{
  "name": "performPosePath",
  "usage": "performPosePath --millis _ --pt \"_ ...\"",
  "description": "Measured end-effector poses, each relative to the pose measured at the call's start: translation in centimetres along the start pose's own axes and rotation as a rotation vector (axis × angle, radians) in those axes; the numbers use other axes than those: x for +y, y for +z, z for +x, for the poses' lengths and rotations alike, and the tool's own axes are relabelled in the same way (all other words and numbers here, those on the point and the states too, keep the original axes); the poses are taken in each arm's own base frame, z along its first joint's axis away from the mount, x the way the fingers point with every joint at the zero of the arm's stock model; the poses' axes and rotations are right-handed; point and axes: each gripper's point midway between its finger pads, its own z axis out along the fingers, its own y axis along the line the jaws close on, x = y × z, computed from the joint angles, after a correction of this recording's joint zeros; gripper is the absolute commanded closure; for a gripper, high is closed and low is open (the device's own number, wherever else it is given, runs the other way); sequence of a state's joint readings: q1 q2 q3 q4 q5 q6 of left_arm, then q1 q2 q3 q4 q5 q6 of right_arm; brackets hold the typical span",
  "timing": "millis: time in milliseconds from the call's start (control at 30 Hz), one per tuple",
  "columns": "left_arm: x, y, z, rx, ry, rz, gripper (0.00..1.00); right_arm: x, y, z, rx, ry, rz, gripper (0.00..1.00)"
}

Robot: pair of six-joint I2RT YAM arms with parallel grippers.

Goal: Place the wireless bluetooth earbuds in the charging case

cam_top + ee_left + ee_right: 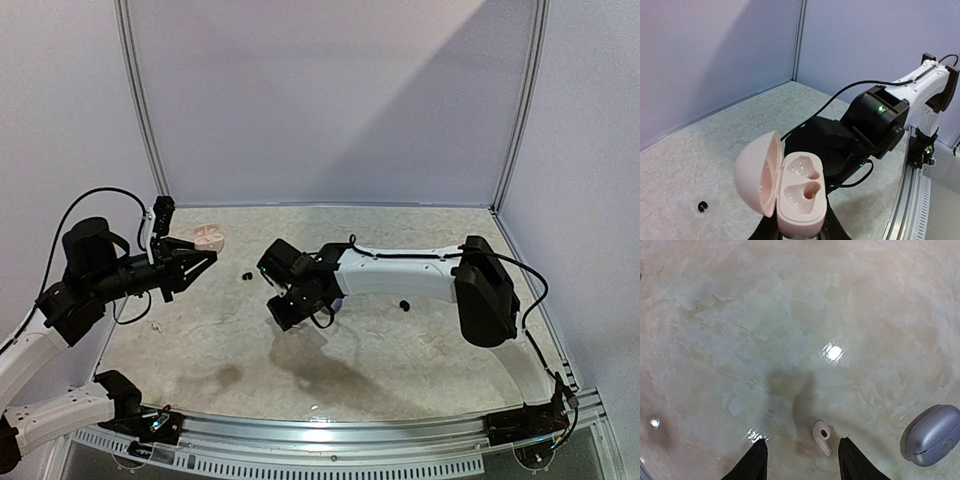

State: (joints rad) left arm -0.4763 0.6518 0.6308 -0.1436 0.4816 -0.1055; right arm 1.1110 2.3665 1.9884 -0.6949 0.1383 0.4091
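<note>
Next, my right gripper needs to go down and slightly toward the silvery-grey case, onto the pink earbud [821, 436], as the earbud is nearer the finger by that case.
A pink charging case [795, 197] stands with its lid swung open and both pockets empty; my left gripper [799, 234] is shut on its base. From above, the case [209, 237] shows at the tip of the left gripper [203, 256], near the back left of the table. A pink earbud [821, 436] with a short stem lies on the table between the fingertips of my right gripper [802, 441], nearer the right finger and touching neither. The right gripper [290, 306] is open and low over the table's middle, hiding that earbud from above.
A black earbud [247, 276] lies between the two grippers, also visible as the black earbud [702, 205] in the left wrist view. Another black earbud [404, 304] lies under the right forearm. A shut silvery-grey case [932, 435] sits just right of the right gripper.
</note>
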Motion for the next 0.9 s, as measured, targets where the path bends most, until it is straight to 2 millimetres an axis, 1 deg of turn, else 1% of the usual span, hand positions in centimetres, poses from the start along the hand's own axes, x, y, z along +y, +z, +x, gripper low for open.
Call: performPosePath --millis 67,133,233,300,367,533,600,700,867,900 --pt "0.0 0.0 0.0 0.000 0.000 0.000 1.00 -0.1 -0.7 -1.2 -0.021 -0.010 -0.006 0.52" --pt "0.0 0.0 0.0 0.000 0.000 0.000 1.00 -0.7 -0.9 -1.7 -0.023 -0.007 -0.003 0.52" --pt "0.0 0.0 0.0 0.000 0.001 0.000 1.00 -1.7 -0.9 -1.6 0.006 -0.014 0.001 0.47" --pt "0.0 0.0 0.0 0.000 0.001 0.000 1.00 -1.9 -0.7 -1.8 0.013 -0.020 -0.002 0.43" --pt "0.0 0.0 0.0 0.000 0.001 -0.001 1.00 -1.8 -0.5 -2.0 0.020 -0.034 -0.014 0.43" --pt "0.1 0.0 0.1 0.002 0.000 -0.002 1.00 -1.1 0.8 -1.7 0.047 -0.105 -0.037 0.51" --pt "0.1 0.0 0.1 0.002 -0.001 -0.002 1.00 -1.1 1.7 -0.8 0.076 -0.134 -0.039 0.53" --pt "0.1 0.0 0.1 0.002 -0.001 -0.002 1.00 -1.3 3.0 0.6 0.123 -0.168 -0.038 0.59" --pt "0.1 0.0 0.1 0.002 -0.001 0.000 1.00 -1.2 3.1 0.5 0.120 -0.200 -0.043 0.75" --pt "0.1 0.1 0.1 0.002 -0.001 0.000 1.00 -1.2 3.2 0.5 0.120 -0.203 -0.043 0.77"
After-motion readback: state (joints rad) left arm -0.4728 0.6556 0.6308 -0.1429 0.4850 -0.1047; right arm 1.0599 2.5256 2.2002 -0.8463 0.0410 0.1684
